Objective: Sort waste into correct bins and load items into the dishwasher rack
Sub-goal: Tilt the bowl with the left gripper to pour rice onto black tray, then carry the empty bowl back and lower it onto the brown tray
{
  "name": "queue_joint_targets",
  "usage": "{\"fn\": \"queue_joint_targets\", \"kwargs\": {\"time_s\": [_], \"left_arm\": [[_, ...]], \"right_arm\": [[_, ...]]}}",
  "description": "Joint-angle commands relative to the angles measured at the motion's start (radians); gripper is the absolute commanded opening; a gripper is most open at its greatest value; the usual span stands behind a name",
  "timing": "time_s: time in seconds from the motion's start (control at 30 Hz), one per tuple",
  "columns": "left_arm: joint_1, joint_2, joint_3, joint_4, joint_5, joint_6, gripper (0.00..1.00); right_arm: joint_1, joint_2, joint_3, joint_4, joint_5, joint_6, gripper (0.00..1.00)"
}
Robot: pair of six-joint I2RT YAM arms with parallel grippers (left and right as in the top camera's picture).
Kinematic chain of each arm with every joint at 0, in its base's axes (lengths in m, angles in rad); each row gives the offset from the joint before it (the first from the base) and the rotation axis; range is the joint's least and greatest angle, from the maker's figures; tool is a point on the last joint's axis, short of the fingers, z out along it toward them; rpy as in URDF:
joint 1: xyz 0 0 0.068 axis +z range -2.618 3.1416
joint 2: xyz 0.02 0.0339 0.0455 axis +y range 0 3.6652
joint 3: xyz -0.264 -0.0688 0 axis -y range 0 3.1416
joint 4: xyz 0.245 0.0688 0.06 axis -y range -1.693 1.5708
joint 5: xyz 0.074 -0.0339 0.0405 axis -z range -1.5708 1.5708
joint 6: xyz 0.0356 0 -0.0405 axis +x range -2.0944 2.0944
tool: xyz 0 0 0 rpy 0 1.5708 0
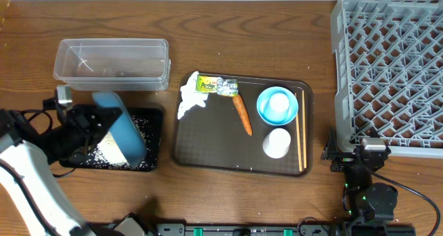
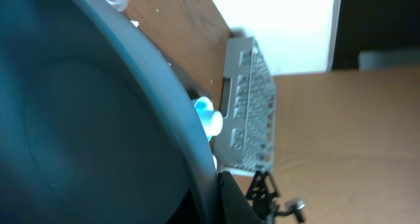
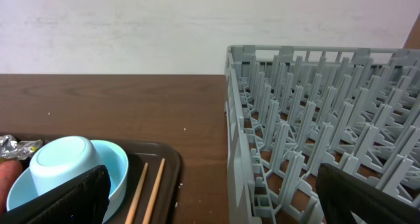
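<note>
The brown tray's bare space lies below my left gripper, to its right in the overhead view: I need to carry the plate-bowl [image 1: 123, 129] there, level it, lower and release.
My left gripper [image 1: 102, 127] is shut on the rim of the wide blue plate-bowl [image 1: 123, 129] and holds it tilted over the black tray [image 1: 156, 138], where white rice grains [image 1: 113, 153] lie. The plate-bowl fills the left part of the left wrist view [image 2: 79, 119]. On the brown tray [image 1: 208, 149] lie the tissue [image 1: 188, 101], the wrapper [image 1: 217, 86], the carrot [image 1: 242, 113], the light-blue bowl [image 1: 290, 111] with a white cup [image 1: 278, 103] in it, another white cup [image 1: 277, 143] and the chopsticks [image 1: 301, 129]. My right gripper [image 1: 353, 156] is open and empty beside the grey rack [image 1: 391, 63].
The clear plastic tub [image 1: 112, 63] stands behind the black tray, with little in it. In the right wrist view the rack [image 3: 315, 112] is on the right, and the bowl [image 3: 115, 168] and chopsticks [image 3: 147, 191] lie by the brown tray's [image 3: 172, 159] far right corner.
</note>
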Motion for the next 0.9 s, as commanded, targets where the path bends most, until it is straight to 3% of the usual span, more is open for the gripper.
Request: {"fn": "queue_joint_targets", "kwargs": {"time_s": [0.0,0.1,0.27,0.43,0.57,0.87], "left_arm": [[-0.049,-0.072,0.02,0.002,-0.018,0.032,0.06],[-0.119,-0.128,0.029,0.05,-0.065,-0.024,0.06],[-0.301,-0.202,0.029,0.206,-0.429,-0.344,0.06],[-0.563,-0.255,0.029,0.33,-0.46,-0.418,0.06],[-0.804,-0.252,0.028,0.421,-0.652,-0.559,0.06],[-1.243,-0.102,0.028,0.49,-1.02,-0.698,0.06]], "right_arm": [[-0.01,-0.005,-0.003,-0.004,0.006,-0.011,0.99],[-0.01,-0.005,-0.003,-0.004,0.006,-0.011,0.99],[-0.01,-0.005,-0.003,-0.004,0.006,-0.011,0.99],[-0.01,-0.005,-0.003,-0.004,0.006,-0.011,0.99],[-0.01,-0.005,-0.003,-0.004,0.006,-0.011,0.99],[-0.01,-0.005,-0.003,-0.004,0.006,-0.011,0.99]]}}
